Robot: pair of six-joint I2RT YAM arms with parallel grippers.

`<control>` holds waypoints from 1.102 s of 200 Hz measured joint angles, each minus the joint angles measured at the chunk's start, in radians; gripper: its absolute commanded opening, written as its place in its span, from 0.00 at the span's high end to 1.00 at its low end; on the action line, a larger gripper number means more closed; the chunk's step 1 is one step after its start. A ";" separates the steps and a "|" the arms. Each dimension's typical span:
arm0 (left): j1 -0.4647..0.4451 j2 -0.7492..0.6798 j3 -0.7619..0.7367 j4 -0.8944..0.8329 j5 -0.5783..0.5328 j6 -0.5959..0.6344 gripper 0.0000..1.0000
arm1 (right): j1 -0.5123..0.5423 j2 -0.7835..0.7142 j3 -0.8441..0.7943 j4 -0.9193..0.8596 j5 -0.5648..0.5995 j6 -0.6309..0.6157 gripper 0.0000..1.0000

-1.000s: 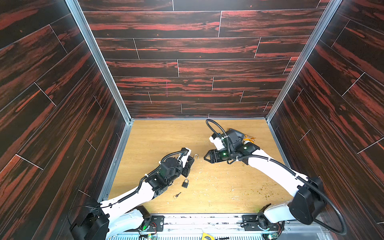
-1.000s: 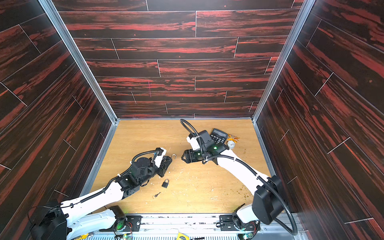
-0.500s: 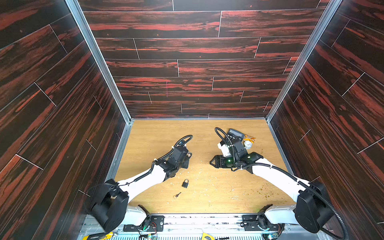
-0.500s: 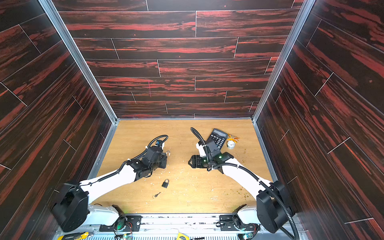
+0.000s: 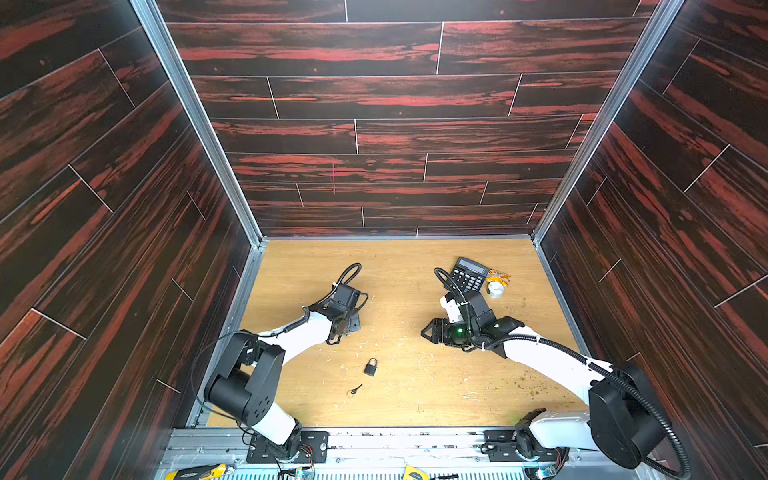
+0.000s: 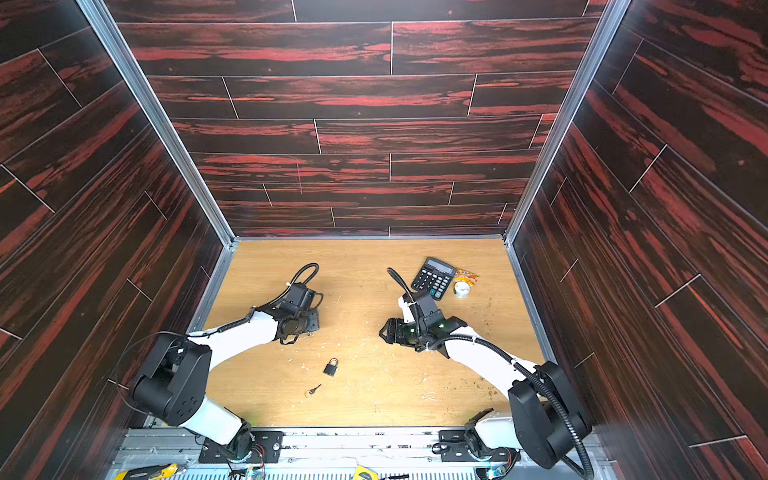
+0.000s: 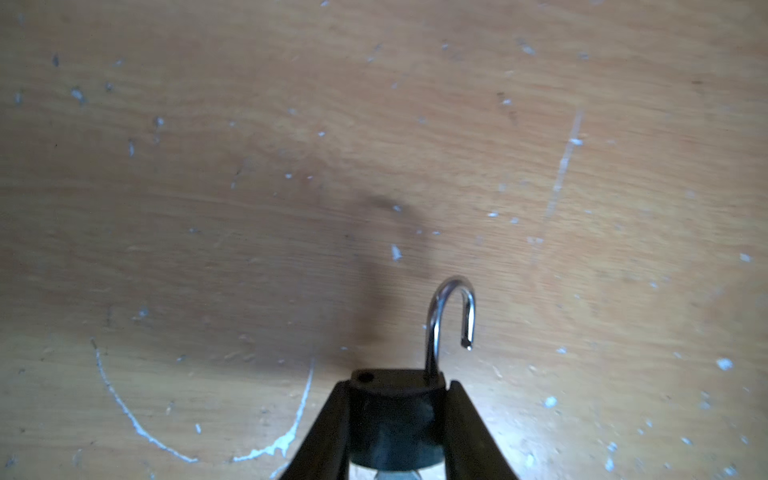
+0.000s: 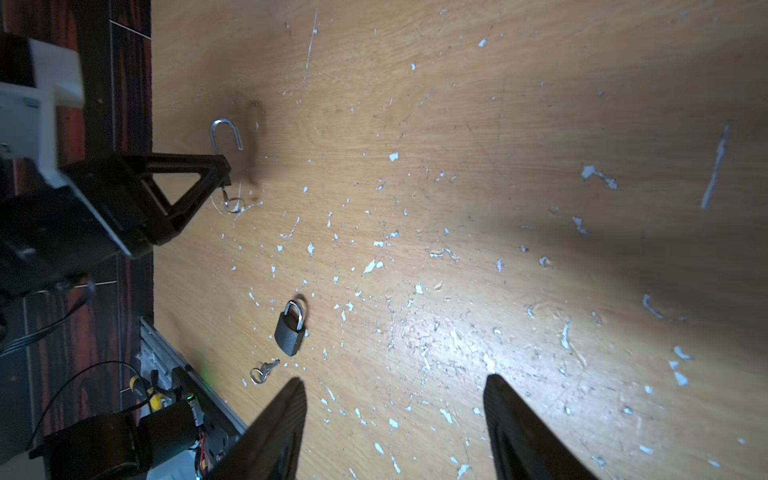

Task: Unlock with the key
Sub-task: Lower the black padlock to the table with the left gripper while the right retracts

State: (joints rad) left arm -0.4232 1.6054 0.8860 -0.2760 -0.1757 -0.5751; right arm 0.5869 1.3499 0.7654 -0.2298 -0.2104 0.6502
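Note:
The left gripper lowers the dark padlock onto the bare tabletop next and releases it there, since that clear wood lies just below the gripper.
My left gripper (image 7: pixel 399 386) is shut on a dark padlock (image 7: pixel 395 415), and that padlock's silver shackle (image 7: pixel 451 307) stands swung open. In the right wrist view a key ring (image 8: pixel 233 203) hangs under that gripper (image 8: pixel 222 166). In both top views the left gripper (image 5: pixel 349 326) (image 6: pixel 305 326) points down at the table and hides the held lock. A second padlock (image 5: pixel 370 367) (image 6: pixel 330 367) (image 8: pixel 289 328) lies closed on the table. A loose key (image 5: pixel 355 390) (image 6: pixel 313 390) (image 8: pixel 262 371) lies just in front of it. My right gripper (image 5: pixel 426 332) (image 6: pixel 384 331) (image 8: pixel 395 378) is open and empty.
A black calculator (image 5: pixel 469 274), an orange packet (image 5: pixel 498 275) and a white tape roll (image 5: pixel 495 289) sit at the back right. Dark wood-pattern walls close in the wooden table (image 5: pixel 415 395) on three sides. White flecks cover the tabletop.
Both arms have drawn apart and come down toward the table. The left gripper still grips the open padlock. The right gripper has moved off the calculator, which now shows fully.

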 measured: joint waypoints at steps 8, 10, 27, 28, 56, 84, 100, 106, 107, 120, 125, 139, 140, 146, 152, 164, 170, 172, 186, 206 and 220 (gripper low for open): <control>0.007 0.013 0.008 -0.008 0.002 -0.006 1.00 | 0.000 0.000 -0.003 0.007 0.000 0.006 0.30; 0.008 0.016 0.010 -0.009 0.001 -0.008 1.00 | 0.000 0.000 -0.003 0.008 0.000 0.008 0.30; 0.016 0.034 0.021 -0.025 -0.001 -0.017 1.00 | 0.000 0.000 -0.004 0.018 0.000 0.016 0.30; 0.017 0.034 0.021 -0.026 -0.001 -0.018 1.00 | 0.000 0.000 -0.004 0.018 0.000 0.016 0.30; 0.029 0.071 0.038 -0.057 -0.010 -0.027 1.00 | 0.000 0.000 -0.009 0.034 0.000 0.029 0.30; 0.039 0.103 0.056 -0.087 -0.019 -0.028 1.00 | 0.000 0.000 -0.022 0.041 0.001 0.034 0.30; 0.040 0.119 0.069 -0.098 -0.024 -0.028 1.00 | 0.000 0.000 -0.022 0.046 0.001 0.035 0.30; 0.041 0.124 0.073 -0.100 -0.026 -0.028 0.98 | 0.000 0.000 -0.022 0.047 0.002 0.035 0.30; 0.041 0.125 0.073 -0.100 -0.026 -0.028 0.97 | 0.000 0.000 -0.022 0.046 0.002 0.034 0.30; 0.043 0.132 0.078 -0.103 -0.029 -0.028 0.87 | 0.000 0.000 -0.022 0.047 0.002 0.034 0.30; 0.043 0.133 0.080 -0.106 -0.031 -0.028 0.85 | 0.000 0.000 -0.022 0.047 0.002 0.034 0.30; 0.043 0.135 0.083 -0.109 -0.034 -0.028 0.76 | 0.000 0.000 -0.022 0.047 0.002 0.034 0.30; 0.043 0.135 0.083 -0.109 -0.034 -0.028 0.75 | 0.000 0.000 -0.022 0.047 0.002 0.034 0.30; 0.043 0.135 0.083 -0.111 -0.034 -0.028 0.71 | 0.000 0.000 -0.022 0.047 0.003 0.034 0.30; 0.044 0.135 0.083 -0.113 -0.034 -0.028 0.68 | 0.000 0.000 -0.022 0.047 0.004 0.034 0.30; 0.046 0.135 0.084 -0.116 -0.034 -0.028 0.63 | 0.000 0.000 -0.022 0.047 0.006 0.034 0.30; 0.047 0.135 0.084 -0.116 -0.034 -0.027 0.60 | 0.000 0.000 -0.022 0.047 0.007 0.033 0.30; 0.047 0.135 0.084 -0.117 -0.034 -0.029 0.60 | 0.000 0.000 -0.022 0.047 0.008 0.033 0.30; 0.048 0.135 0.084 -0.121 -0.034 -0.029 0.57 | 0.000 0.000 -0.022 0.045 0.009 0.030 0.30; 0.051 0.134 0.084 -0.122 -0.032 -0.030 0.52 | 0.006 0.000 -0.014 0.035 0.014 0.028 0.30; 0.051 0.125 0.083 -0.123 -0.027 -0.032 0.51 | 0.018 0.000 -0.003 0.026 0.021 0.026 0.30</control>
State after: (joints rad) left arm -0.3721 1.7306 0.9688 -0.3992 -0.2028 -0.6075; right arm 0.6044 1.3502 0.7628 -0.2043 -0.1898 0.6758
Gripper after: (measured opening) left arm 0.479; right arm 0.699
